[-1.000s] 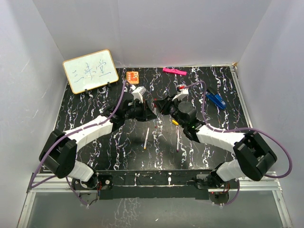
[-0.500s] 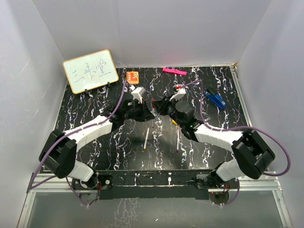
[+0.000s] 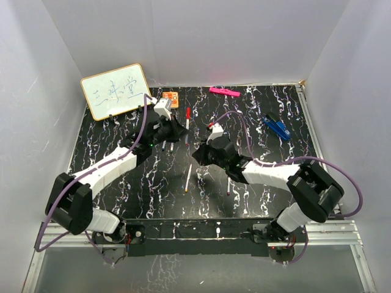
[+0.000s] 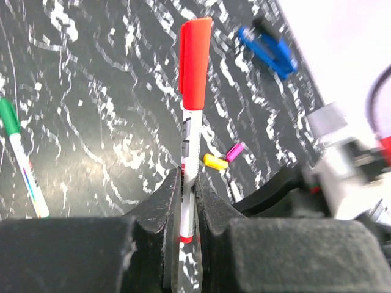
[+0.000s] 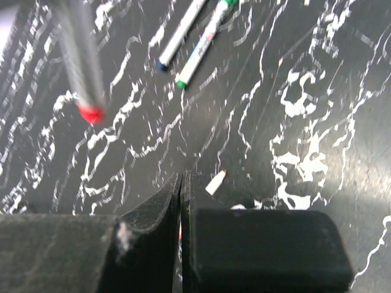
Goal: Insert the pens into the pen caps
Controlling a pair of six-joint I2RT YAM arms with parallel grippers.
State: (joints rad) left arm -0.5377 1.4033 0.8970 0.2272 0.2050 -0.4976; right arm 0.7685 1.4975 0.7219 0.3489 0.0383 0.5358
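Note:
Next, my left gripper brings the red-capped pen down onto the bare tabletop (image 3: 184, 146) (image 4: 82, 157) beside the green-tipped pen and releases it, since its cap is already on.
My left gripper (image 4: 186, 183) is shut on a white-barrelled pen (image 4: 190, 137) that wears a red cap (image 4: 194, 64). In the top view this pen (image 3: 187, 117) sticks out beyond the left gripper (image 3: 181, 130) at the far middle of the table. My right gripper (image 5: 182, 177) is shut with nothing visibly held and hangs low over the mat, at the centre of the top view (image 3: 200, 155). A yellow cap (image 4: 215, 161) and a purple cap (image 4: 234, 151) lie together. Blue-tipped (image 5: 179, 34) and green-tipped (image 5: 204, 38) pens lie side by side. Two more pens (image 3: 188, 177) (image 3: 228, 180) lie nearer.
A blue clip-like object (image 3: 278, 127) lies at the right, a pink bar (image 3: 223, 91) and an orange block (image 3: 170, 99) at the far edge, and a whiteboard (image 3: 116, 90) leans at the far left. White walls enclose the black marbled table (image 3: 110, 140).
The two grippers were together at the centre. My left gripper has drawn back to the far left with the red-capped pen. My right gripper has moved left and nearer.

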